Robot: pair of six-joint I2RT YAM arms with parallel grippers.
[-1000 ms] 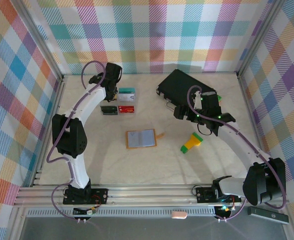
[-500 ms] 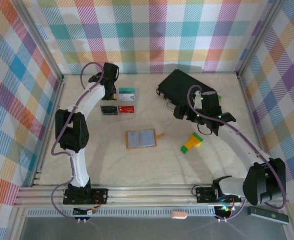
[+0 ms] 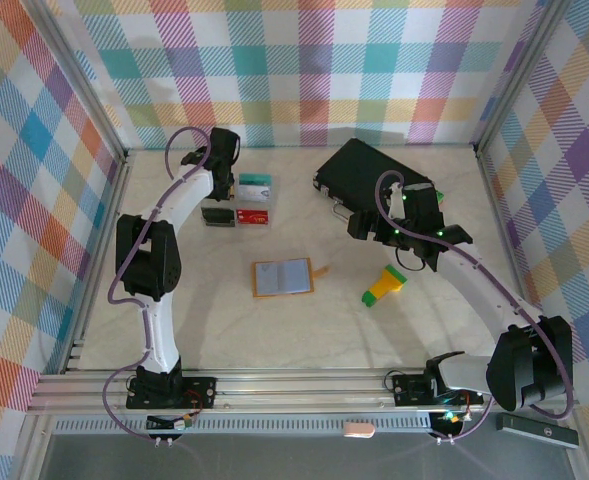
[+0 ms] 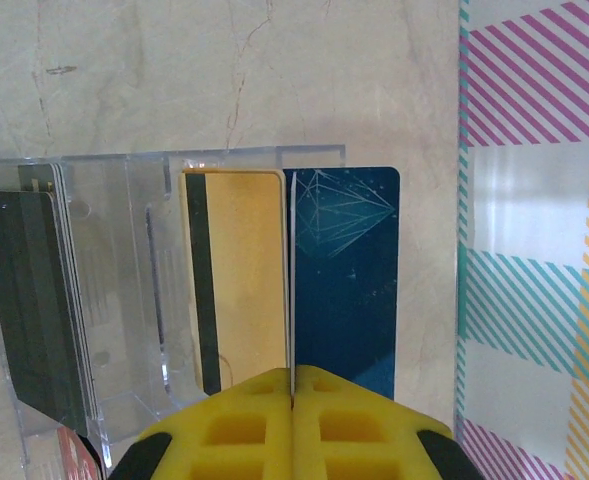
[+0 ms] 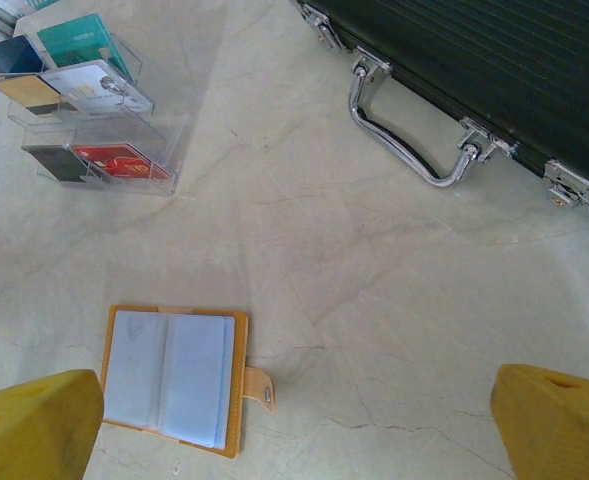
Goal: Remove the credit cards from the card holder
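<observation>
My left gripper should move outward toward the blue card at the rack's far end and let go of the thin edge, because it already stands against that card.
The card holder lies open and flat mid-table, orange-tan with grey-blue pockets and its strap tab to the right. My left gripper is at the far left, shut on the thin edge of a credit card over a clear rack. A yellow face with a dark stripe shows left of that edge, a blue face right of it. Teal, red and dark cards sit in the rack. My right gripper hovers wide open, holding nothing, right of the holder.
A large black hard case with a metal handle lies at the back right. A green-and-yellow block sits right of the holder. Checked walls close off the far side and both flanks.
My left gripper has edged a little nearer the clear rack, still shut on the card. The right arm and the card holder have not moved.
</observation>
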